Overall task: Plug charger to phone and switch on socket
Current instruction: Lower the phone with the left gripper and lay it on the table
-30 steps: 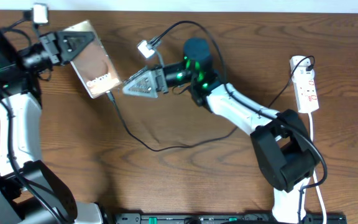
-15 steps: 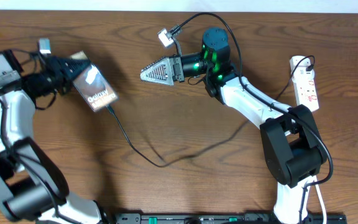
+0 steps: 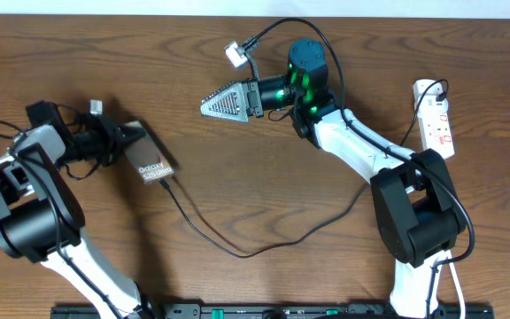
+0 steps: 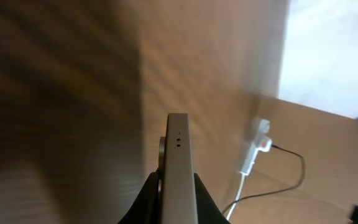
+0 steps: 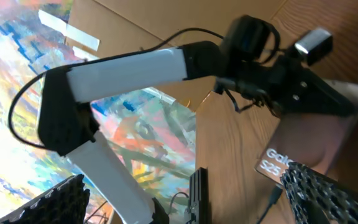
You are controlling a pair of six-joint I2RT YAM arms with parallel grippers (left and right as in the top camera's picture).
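I will next lower the phone (image 3: 150, 160) with my left gripper until it rests on the tabletop below and let go there, since the charger already meets the phone's lower end.
The bronze-brown phone (image 3: 150, 160) with white "Galaxy S25" lettering hangs tilted over the left of the table, and my left gripper (image 3: 126, 146) is shut on its upper end. The left wrist view shows the phone (image 4: 178, 163) edge-on between the shut jaws of that gripper (image 4: 178, 182). The thin black charger (image 3: 237, 252) meets the phone's lower end and loops across the table toward the white socket (image 3: 437, 120) at the far right. My right gripper (image 3: 211, 104) hovers open at the back centre, apart from the phone. In its own view the right gripper (image 5: 185, 190) is empty, with the phone (image 5: 319, 140) ahead.
The socket's white cord (image 3: 451, 208) runs down the right edge toward the front. A black rail (image 3: 282, 312) lies along the table's front edge. A small white block (image 3: 233, 52) on a cable sticks up behind the right gripper. The socket (image 4: 257, 151) also shows in the left wrist view.
My left gripper has carried the phone downward, turning it, and the cable has followed. The right gripper shifted a little to the right a second ago and has since held still.
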